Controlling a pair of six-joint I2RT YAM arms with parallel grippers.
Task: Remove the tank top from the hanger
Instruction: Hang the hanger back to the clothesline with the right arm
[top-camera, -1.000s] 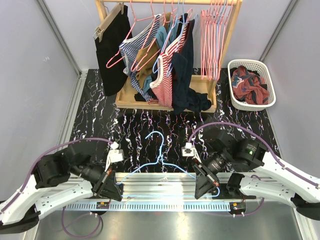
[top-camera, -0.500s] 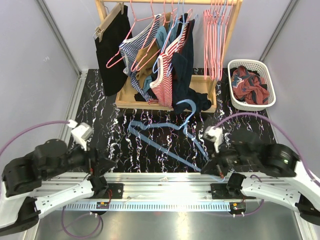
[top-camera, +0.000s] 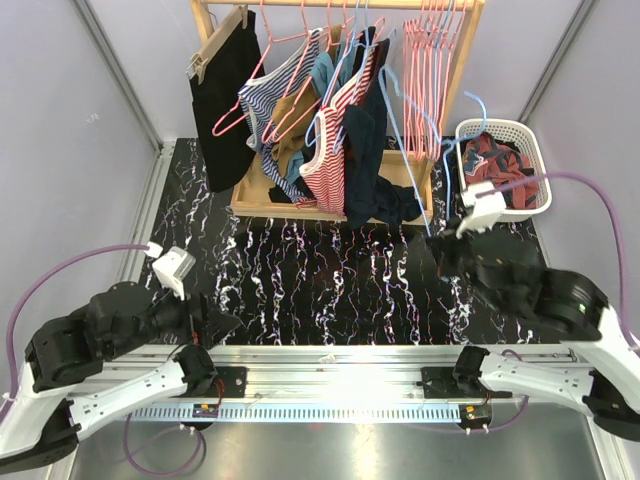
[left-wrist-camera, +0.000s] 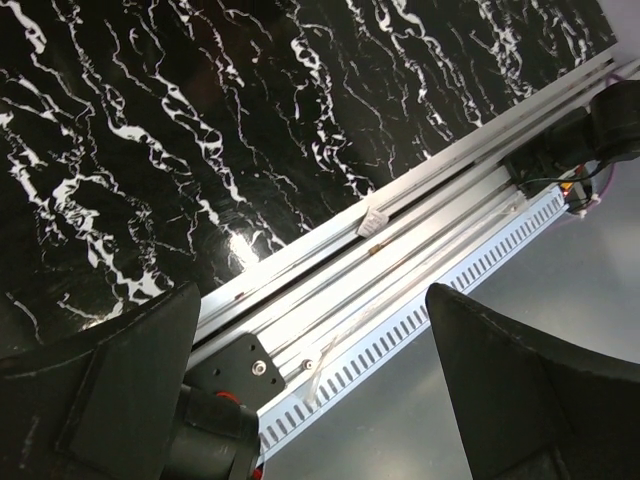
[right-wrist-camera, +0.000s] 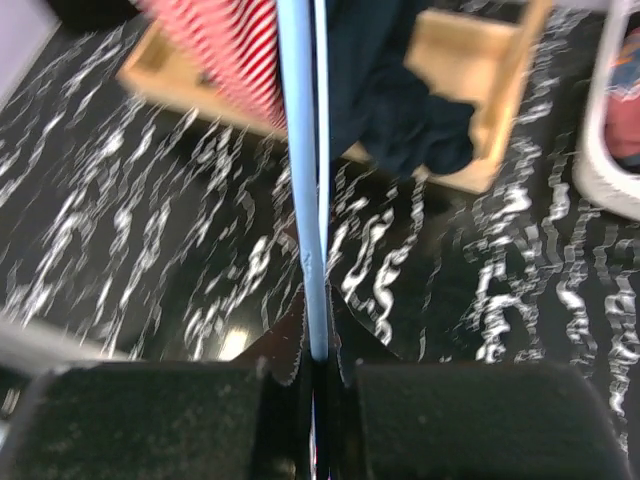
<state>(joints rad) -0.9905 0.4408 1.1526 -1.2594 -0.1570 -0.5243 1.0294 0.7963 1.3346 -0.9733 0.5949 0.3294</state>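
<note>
My right gripper moves outward toward the rack's bar (top-camera: 402, 4) next and releases the hanger beside the pink ones, as the hanger is bare.
My right gripper (top-camera: 440, 248) (right-wrist-camera: 318, 355) is shut on the bottom wire of a bare light-blue hanger (top-camera: 405, 160) (right-wrist-camera: 300, 150). The hanger is raised, slanting up toward the wooden rack (top-camera: 415, 185), with its hook near the white basket (top-camera: 540, 165). No garment hangs on it. On the rack, among other clothes, hangs a red-and-white striped tank top (top-camera: 325, 165) (right-wrist-camera: 225, 50). My left gripper (top-camera: 215, 325) (left-wrist-camera: 312, 300) is wide open with nothing between its fingers, low over the aluminium rail (left-wrist-camera: 400, 260) at the table's near edge.
The rack carries black, navy and striped garments plus several empty pink hangers (top-camera: 425, 70). A heap of red and blue clothes (top-camera: 495, 165) lies in the basket. Black marbled tabletop (top-camera: 320, 280) lies between the arms and the rack; grey walls stand on both sides.
The left gripper let go of the blue hanger, opened wide and drew back left. The right arm swung the hanger off the table, up and right toward the rack and basket.
</note>
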